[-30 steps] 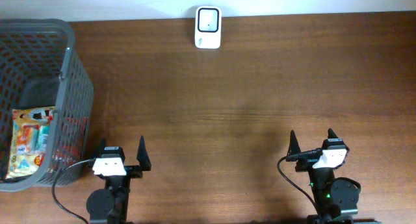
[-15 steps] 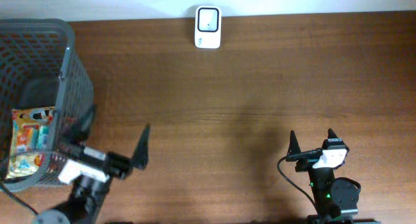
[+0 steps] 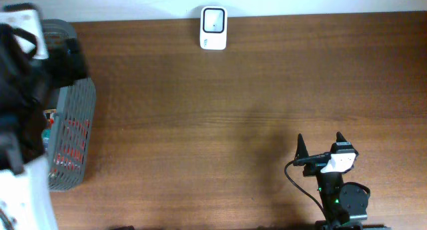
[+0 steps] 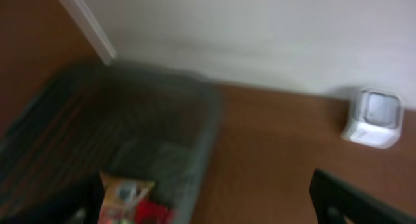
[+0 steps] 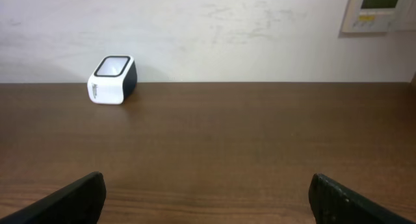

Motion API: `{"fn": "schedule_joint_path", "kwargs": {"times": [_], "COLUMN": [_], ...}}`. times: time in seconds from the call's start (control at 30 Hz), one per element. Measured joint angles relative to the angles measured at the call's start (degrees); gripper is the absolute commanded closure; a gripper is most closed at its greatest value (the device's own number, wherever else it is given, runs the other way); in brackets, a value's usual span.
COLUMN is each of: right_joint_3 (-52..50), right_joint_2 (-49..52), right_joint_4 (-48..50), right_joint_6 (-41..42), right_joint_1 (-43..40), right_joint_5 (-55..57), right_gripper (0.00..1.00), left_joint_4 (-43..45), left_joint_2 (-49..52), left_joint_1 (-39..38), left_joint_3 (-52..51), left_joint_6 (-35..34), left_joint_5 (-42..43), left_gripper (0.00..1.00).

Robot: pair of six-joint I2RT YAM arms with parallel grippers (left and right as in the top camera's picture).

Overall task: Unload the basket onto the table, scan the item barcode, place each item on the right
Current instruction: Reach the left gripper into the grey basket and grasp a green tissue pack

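The teal packet (image 3: 46,133) lies below and back of my left gripper, inside the basket, so I will next tip its open fingers downward and lower them back onto it.
The item, a teal and white packet (image 4: 127,198), lies inside the grey mesh basket (image 4: 208,120) and looks blurred in the left wrist view. My left gripper (image 4: 207,185) hovers open above the basket's right side, its dark fingertips (image 4: 335,195) wide apart and empty. Overhead, my raised left arm (image 3: 27,70) covers most of the basket (image 3: 70,133) and hides the packet. The white barcode scanner (image 3: 213,29) stands at the table's far edge, also seen as the scanner (image 5: 112,80) from the right. My right gripper (image 3: 320,140) rests open and empty near the front right.
A white wall runs behind the table's far edge. A wall panel (image 5: 380,10) hangs at the upper right of the right wrist view. Bare brown tabletop (image 3: 233,110) lies between basket, scanner and right arm.
My left arm has swung up and left from its resting spot at the front to above the basket, still open. The right arm has not moved.
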Motion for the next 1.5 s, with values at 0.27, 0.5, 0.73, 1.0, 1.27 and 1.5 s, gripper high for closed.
{"fn": "schedule_joint_path", "kwargs": {"times": [0.27,0.5,0.73,1.0,1.27,1.5], "right_joint_3": [0.00,0.00,0.00,0.00,0.00,0.00], "right_joint_2": [0.04,0.04,0.04,0.04,0.04,0.00], "right_joint_4": [0.00,0.00,0.00,0.00,0.00,0.02], "right_joint_6": [-0.02,-0.04,-0.02,-0.04,-0.07,-0.02], "right_joint_1": [0.00,0.00,0.00,0.00,0.00,0.00], "right_joint_5": [0.02,0.02,0.02,0.02,0.02,0.02], "right_gripper": [0.02,0.01,0.02,0.02,0.01,0.02], "left_joint_4": [-12.28,-22.64,-27.89,-27.36,-21.14,-33.94], "left_joint_2": [14.34,34.42,45.55,47.69,47.91,49.09], "left_joint_1": [24.68,24.68,23.37,22.67,22.67,22.71], "left_joint_3": [4.04,4.13,4.00,4.00,-3.54,16.13], "left_joint_6": [-15.21,-15.45,-14.60,-12.79,-12.07,-11.98], "left_joint_5": [-3.19,-4.70,-4.46,-4.48,-7.13,-3.74], "left_gripper": [0.01,0.12,0.25,0.37,1.00,1.00]}}
